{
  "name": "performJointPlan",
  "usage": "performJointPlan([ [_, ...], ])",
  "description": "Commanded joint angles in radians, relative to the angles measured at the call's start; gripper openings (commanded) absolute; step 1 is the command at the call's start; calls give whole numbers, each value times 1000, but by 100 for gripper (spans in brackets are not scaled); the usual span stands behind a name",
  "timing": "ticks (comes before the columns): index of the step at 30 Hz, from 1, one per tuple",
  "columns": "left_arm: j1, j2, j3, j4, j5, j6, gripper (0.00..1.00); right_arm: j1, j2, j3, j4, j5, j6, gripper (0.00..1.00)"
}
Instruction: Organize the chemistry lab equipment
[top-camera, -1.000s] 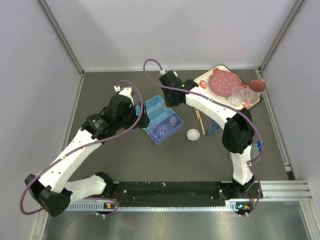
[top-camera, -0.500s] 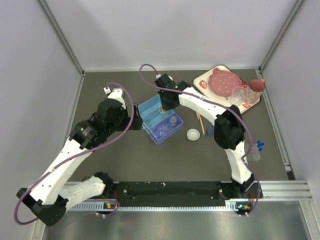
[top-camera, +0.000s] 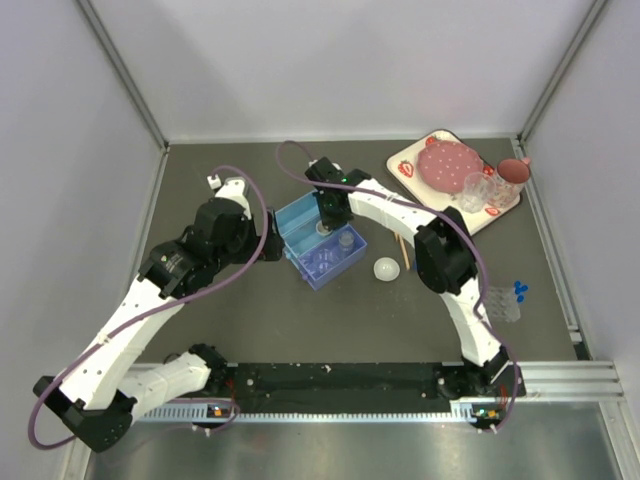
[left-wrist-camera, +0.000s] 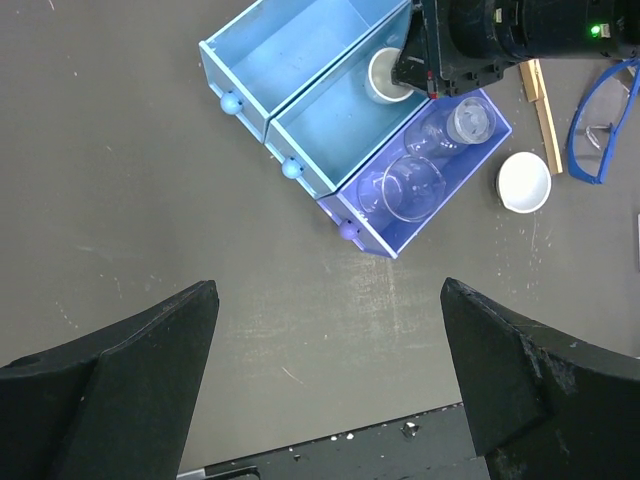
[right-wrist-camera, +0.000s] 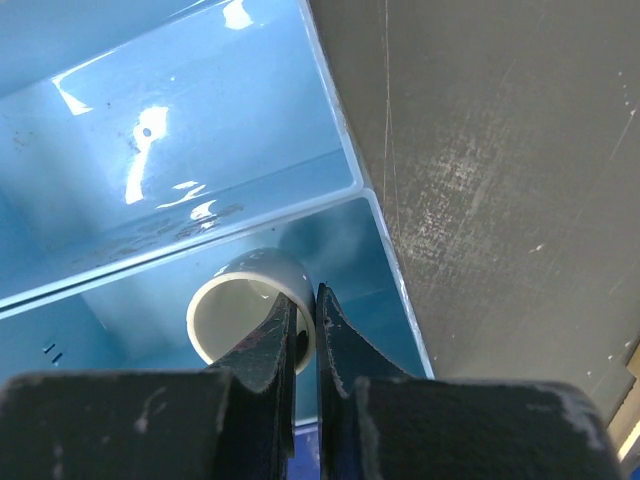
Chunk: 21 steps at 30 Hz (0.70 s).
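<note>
Next, the right gripper moves down deeper toward the section's bottom and releases the small white cup, which is already between the sides of the organizer's middle light-blue section.
A small white round dish is pinched by its wall between the fingers of my right gripper, which is shut on it. The dish sits low inside the middle light-blue compartment of the blue organizer; I cannot tell whether it touches the floor of the compartment. The purple front compartment holds two clear glass pieces. Another white dish lies on the table to the right of the organizer. My left gripper hangs open over bare table, left of the organizer.
Thin wooden tongs and blue-framed goggles lie right of the organizer. A clear well rack with small blue pieces sits at the right. The strawberry-print tray with a pink plate stands at the back right.
My right gripper has carried the white dish left and down into the middle compartment. My left arm has drawn back to the left, away from the organizer.
</note>
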<state>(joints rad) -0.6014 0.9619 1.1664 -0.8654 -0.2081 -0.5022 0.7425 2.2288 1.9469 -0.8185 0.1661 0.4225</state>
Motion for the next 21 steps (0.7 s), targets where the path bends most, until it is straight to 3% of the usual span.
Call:
performJointPlan([
  [1,6,-14,-10,11,-20,4,99,9,32,44,32,-7,16,0],
  [10,6,-9,-14,12,-20,2,99,9,65,43,45,4,16,0],
  [17,6,-5,-19,16,-19,1,99,9,60,40,44,13,12,17],
  [21,8,-3,-20,20,-17,1,99,9,43,35,44,23,6,19],
])
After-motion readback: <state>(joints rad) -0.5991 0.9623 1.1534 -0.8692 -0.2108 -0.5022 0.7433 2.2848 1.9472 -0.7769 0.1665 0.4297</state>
